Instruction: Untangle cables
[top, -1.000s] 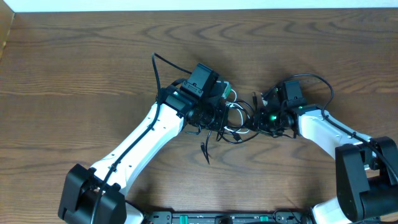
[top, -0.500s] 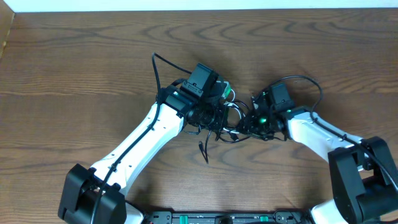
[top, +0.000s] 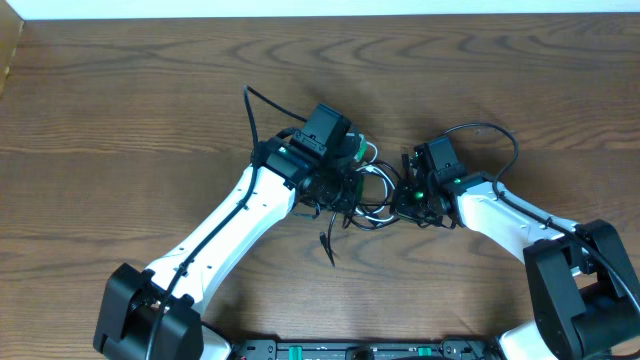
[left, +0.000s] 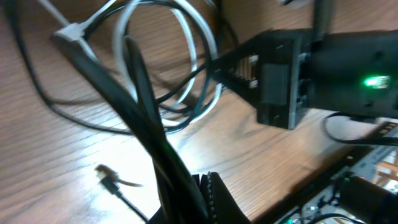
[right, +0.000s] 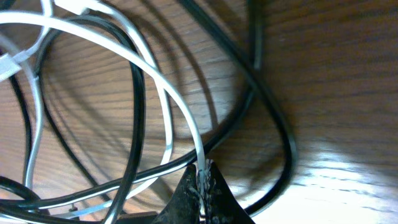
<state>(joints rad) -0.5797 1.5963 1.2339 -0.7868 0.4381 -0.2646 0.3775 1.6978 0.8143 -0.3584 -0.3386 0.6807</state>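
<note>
My right gripper will next tug the white cable (top: 380, 172) to the right in the overhead view, because black loops (right: 287, 143) are around it, but the cable will slip out and stay near my left gripper.
A thin white cable (top: 380, 172) and a thin black cable (top: 328, 240) lie tangled on the table between my two grippers. My left gripper (top: 338, 190) is shut on the black cable (left: 146, 106), which runs up out of the jaws (left: 205, 190); its small plug (left: 109, 180) lies loose on the wood beside them. White loops (left: 208, 56) lie beyond it. My right gripper (top: 402, 200) is shut on the white cable (right: 194, 138), pinched between its fingertips (right: 204, 177). Black cable loops (right: 287, 143) curve around that spot.
The brown wooden table (top: 120, 110) carries the tangle near its middle. The right gripper's black body (left: 280, 74) with a green light sits close in front of the left gripper. The arms' own thick black cables arch above each wrist (top: 490, 130).
My right gripper has moved left, closer to the left gripper, and the loops between them have bunched up. The left arm has stayed nearly still.
</note>
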